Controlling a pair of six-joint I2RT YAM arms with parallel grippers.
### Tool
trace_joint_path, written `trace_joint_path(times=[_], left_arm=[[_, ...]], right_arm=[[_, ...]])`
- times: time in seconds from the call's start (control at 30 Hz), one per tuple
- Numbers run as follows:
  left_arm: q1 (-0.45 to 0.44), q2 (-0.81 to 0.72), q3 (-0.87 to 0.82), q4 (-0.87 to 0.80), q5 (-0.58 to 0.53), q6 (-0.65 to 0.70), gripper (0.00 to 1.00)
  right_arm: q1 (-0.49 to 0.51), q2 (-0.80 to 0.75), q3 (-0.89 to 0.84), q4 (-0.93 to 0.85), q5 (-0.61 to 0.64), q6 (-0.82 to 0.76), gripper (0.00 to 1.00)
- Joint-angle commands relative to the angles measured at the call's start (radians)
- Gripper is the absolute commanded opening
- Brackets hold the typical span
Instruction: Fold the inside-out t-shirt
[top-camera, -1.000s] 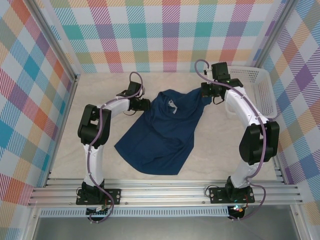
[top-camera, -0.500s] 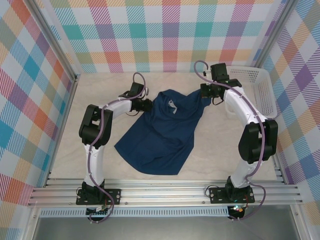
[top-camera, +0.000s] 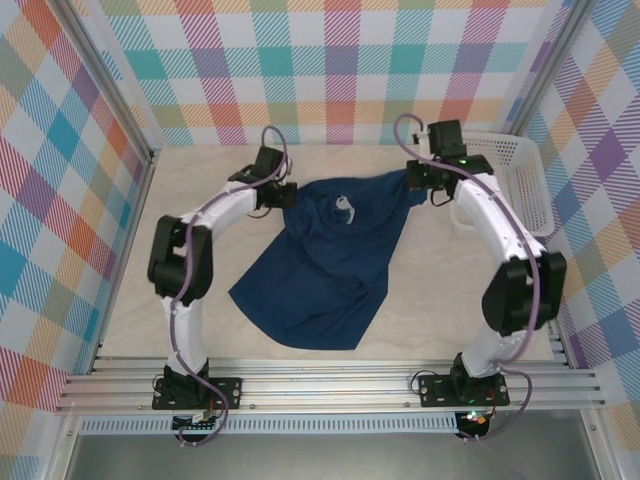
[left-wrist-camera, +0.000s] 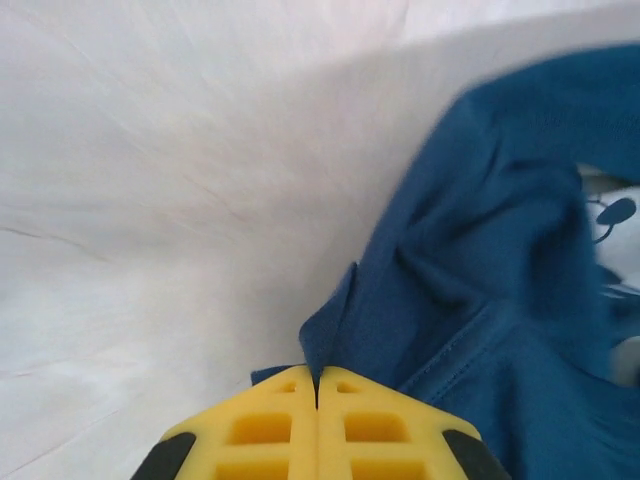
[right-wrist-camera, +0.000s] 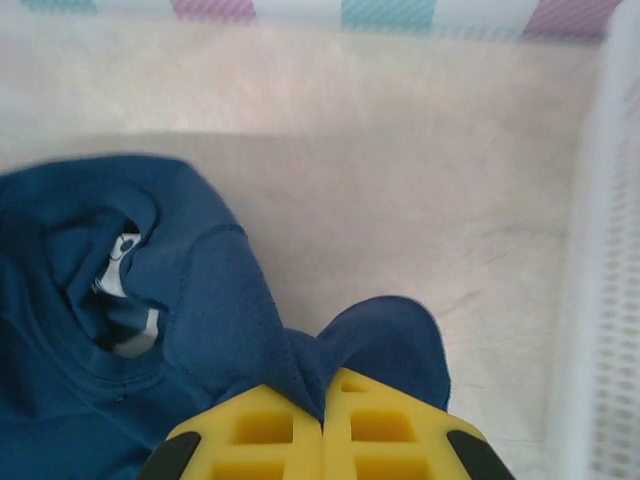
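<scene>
The cloth lies crumpled, so next I need to lift my left gripper, move it away from my right gripper, stretch the shirt out in the air and let go of it while still high above the tabletop (top-camera: 242, 223) (left-wrist-camera: 120, 310).
The inside-out t-shirt (top-camera: 330, 255) is dark navy and lies crumpled in the middle of the table, its white print (top-camera: 343, 208) showing through the neck opening. My left gripper (top-camera: 285, 193) is shut on the shirt's far left edge; in the left wrist view the yellow fingers (left-wrist-camera: 262, 425) pinch a fold of blue cloth (left-wrist-camera: 470, 270). My right gripper (top-camera: 416, 178) is shut on the far right corner, and its yellow fingers (right-wrist-camera: 385, 430) clamp a bunched fold of the t-shirt (right-wrist-camera: 210, 290). The cloth stretches between the two grippers.
A white plastic basket (top-camera: 520, 180) stands at the back right, its wall (right-wrist-camera: 600, 250) close beside my right gripper. Checked walls close in the pale table (top-camera: 200, 170) at the back and sides. A metal rail (top-camera: 330, 385) runs along the near edge.
My left gripper has closed on the shirt's left edge and lifted toward the back. The right gripper moved slightly outward, pulling the shirt's top edge wider between them.
</scene>
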Motion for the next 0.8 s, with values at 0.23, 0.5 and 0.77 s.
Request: trace_joint_path(times=[0.23,0.5,0.77], left_arm=[[0.103,-0.733,-0.005,0.064,-0.038,-0.058,0.0],[0.103,-1.02,0.039,-0.004,-0.093,-0.085,0.0],[0.103,-1.096,0.122,-0.075,-0.084,-0.093,0.0]], right_arm=[[-0.01,-0.465,0.184,0.017,-0.102,0.003,0.0],[-0.01,-0.647,0.259,-0.027,-0.196,0.033,0.0],[-0.01,-0.716,0.312,-0.07,-0.25,0.062,0.0]])
